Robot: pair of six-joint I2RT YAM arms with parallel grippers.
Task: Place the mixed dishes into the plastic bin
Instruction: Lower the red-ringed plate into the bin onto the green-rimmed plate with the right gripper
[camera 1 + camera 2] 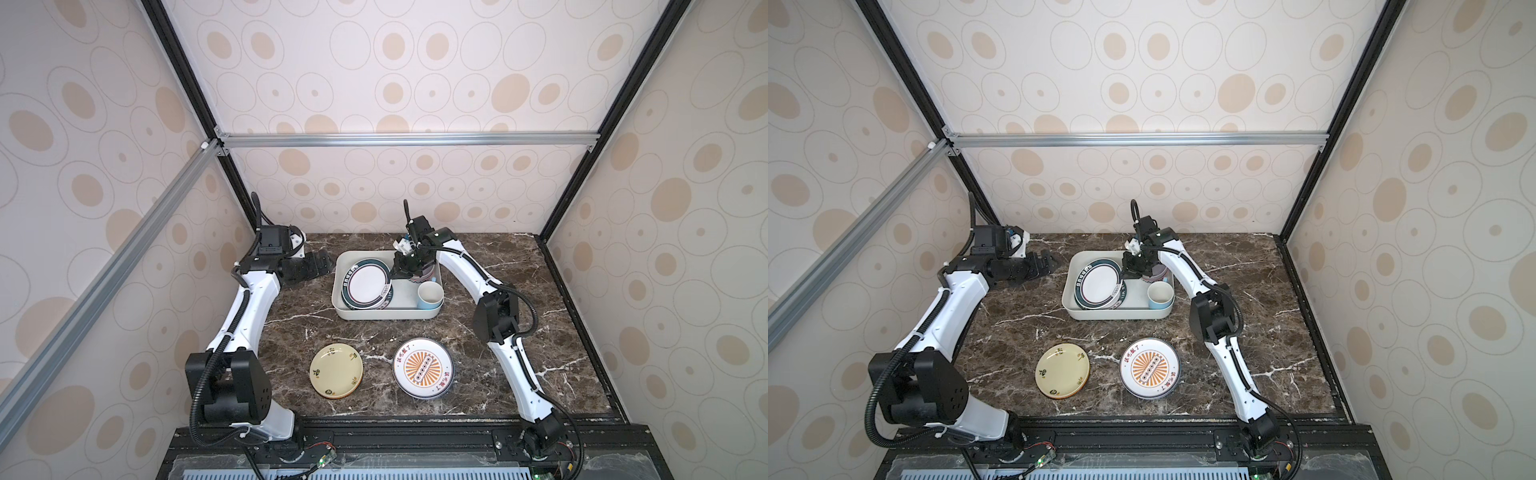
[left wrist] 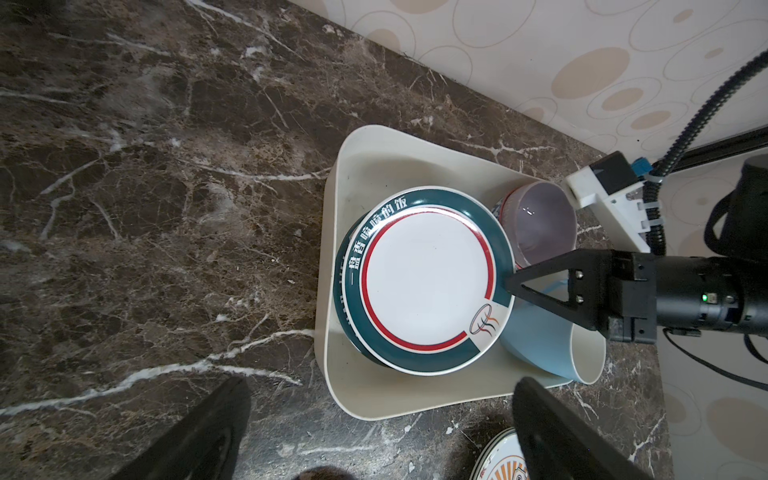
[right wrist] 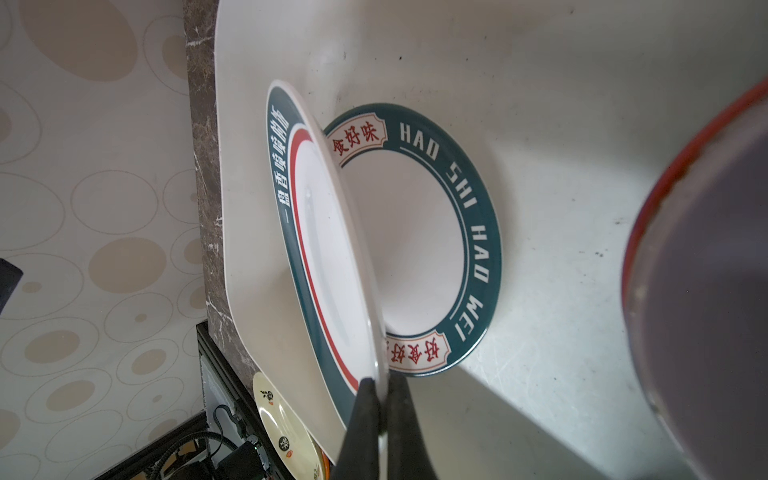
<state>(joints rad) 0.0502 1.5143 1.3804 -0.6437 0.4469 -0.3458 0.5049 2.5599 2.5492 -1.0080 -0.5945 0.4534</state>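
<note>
My right gripper moves down toward the flat green-rimmed plate (image 3: pixel 424 236) below it in the bin next and releases the rim. The reason is that the tilted plate already overhangs that flat plate.
The white plastic bin (image 1: pixel 338 291) (image 1: pixel 1069 291) stands at the back middle of the table. A green-rimmed plate (image 3: pixel 478 232) lies flat in it. My right gripper (image 1: pixel 397 272) (image 3: pixel 380 380) is shut on the rim of a second green-rimmed plate (image 1: pixel 368 284) (image 2: pixel 428 278) (image 3: pixel 320 232), held tilted over the flat one. A lilac-lined bowl (image 2: pixel 536 220) and a light blue mug (image 1: pixel 430 294) (image 2: pixel 548 345) sit in the bin's right part. My left gripper (image 1: pixel 322 266) (image 2: pixel 382 382) hangs open and empty just left of the bin.
Nearer the front edge, a pale yellow plate (image 1: pixel 336 370) (image 1: pixel 1062 370) and an orange sunburst plate (image 1: pixel 422 368) (image 1: pixel 1149 368) lie side by side on the dark marble table (image 1: pixel 519 266). Patterned walls close in three sides.
</note>
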